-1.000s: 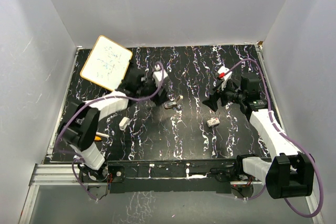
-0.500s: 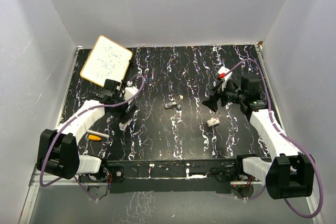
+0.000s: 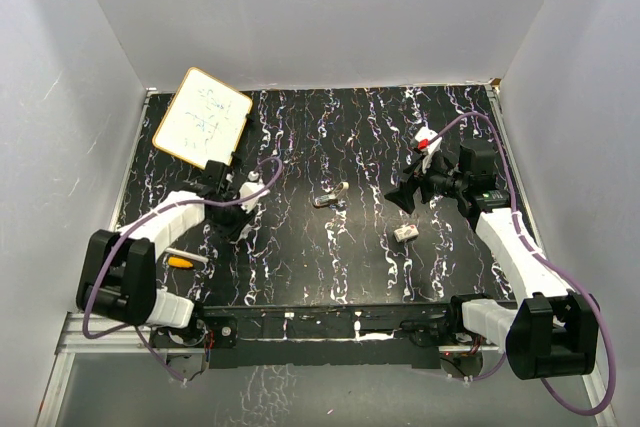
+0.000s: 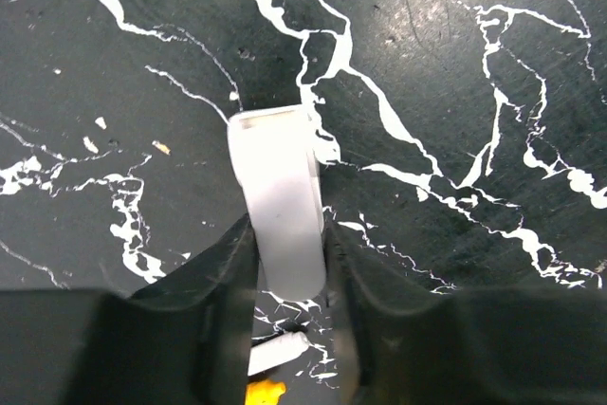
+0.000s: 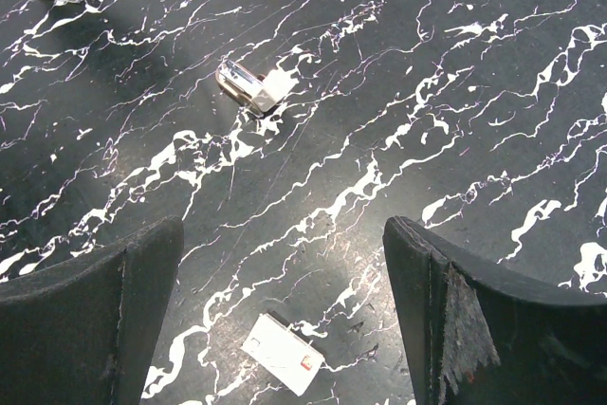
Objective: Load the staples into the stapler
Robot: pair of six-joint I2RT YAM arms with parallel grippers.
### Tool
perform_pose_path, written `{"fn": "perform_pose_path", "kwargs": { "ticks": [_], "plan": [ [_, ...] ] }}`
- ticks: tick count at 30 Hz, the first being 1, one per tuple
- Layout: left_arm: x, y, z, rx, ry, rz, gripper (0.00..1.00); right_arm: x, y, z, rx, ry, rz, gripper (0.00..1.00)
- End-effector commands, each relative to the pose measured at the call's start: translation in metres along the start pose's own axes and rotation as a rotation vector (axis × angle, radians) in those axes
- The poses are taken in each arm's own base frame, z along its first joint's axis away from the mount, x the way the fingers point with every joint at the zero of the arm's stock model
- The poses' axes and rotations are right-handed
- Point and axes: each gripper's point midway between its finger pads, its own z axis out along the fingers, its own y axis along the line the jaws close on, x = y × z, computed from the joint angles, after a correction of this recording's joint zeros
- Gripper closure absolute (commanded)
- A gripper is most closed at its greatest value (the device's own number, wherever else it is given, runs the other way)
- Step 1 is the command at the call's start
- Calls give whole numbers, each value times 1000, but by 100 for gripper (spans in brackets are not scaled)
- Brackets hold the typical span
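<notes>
The robot's right gripper needs to go down next onto the bare tabletop beside the silvery metal piece, left in the top view, to close on the stapler's white body.
My left gripper [image 3: 236,219] [image 4: 287,244] is shut on a white oblong plastic body with a rounded near end, which looks like the stapler [image 4: 277,196]. Its black fingers [image 4: 223,282] press both long sides low over the table. The staples' small whitish box [image 3: 404,233] [image 5: 283,355] with a red mark lies flat at centre right. My right gripper [image 3: 405,197] [image 5: 285,244] hangs open above and just behind it, touching nothing. A small silvery metal piece with a white end [image 3: 330,195] [image 5: 252,88] lies at the table's middle.
A white writing board [image 3: 202,118] leans at the back left corner. A white pen [image 3: 185,259] [image 4: 270,372] and a separate orange object lie near the front left, in front and to the left of my left fingers. White walls enclose the black marbled table [image 3: 350,267] on three sides.
The left arm swung from the table's middle back to the left, came down over the white piece and closed its fingers on it. The right arm stayed put.
</notes>
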Motion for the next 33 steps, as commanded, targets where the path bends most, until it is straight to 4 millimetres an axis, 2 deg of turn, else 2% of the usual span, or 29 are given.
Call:
{"fn": "perform_pose_path", "kwargs": {
  "ticks": [1, 4, 7, 11, 14, 17, 20, 24, 27, 29, 31, 33],
  "plan": [
    [-35, -17, 0, 148, -83, 86, 85, -17, -5, -3, 20, -36, -47, 11],
    [-59, -33, 1, 193, -97, 192, 94, -18, -6, -5, 33, -38, -55, 11],
    [-85, -66, 2, 254, -116, 355, 95, -20, -7, -8, 46, -44, -63, 11],
    [-112, -104, 14, 331, -102, 504, 93, -21, -8, -10, 58, -45, -66, 11],
    [-128, -122, 28, 346, -75, 576, 91, -22, -11, -13, 77, -41, -69, 11],
    [-136, -133, 41, 345, -62, 621, 86, -20, -15, -16, 109, -31, -82, 11],
    [-138, -135, 48, 342, -55, 630, 71, -18, -17, -18, 132, -22, -96, 10],
    [-144, -134, 38, 319, -83, 623, 49, -3, -9, -14, 72, 19, -108, 10],
    [-150, -131, 13, 290, -146, 625, 26, 10, 3, -7, -14, 33, -130, 13],
    [-151, -125, -4, 276, -201, 609, 14, 17, 17, 3, -77, 35, -169, 14],
    [-150, -112, -22, 265, -258, 564, 10, 23, 28, 14, -125, 37, -206, 15],
    [-146, -87, -39, 246, -314, 477, 9, 31, 38, 27, -176, 43, -221, 15]
  ]
}}
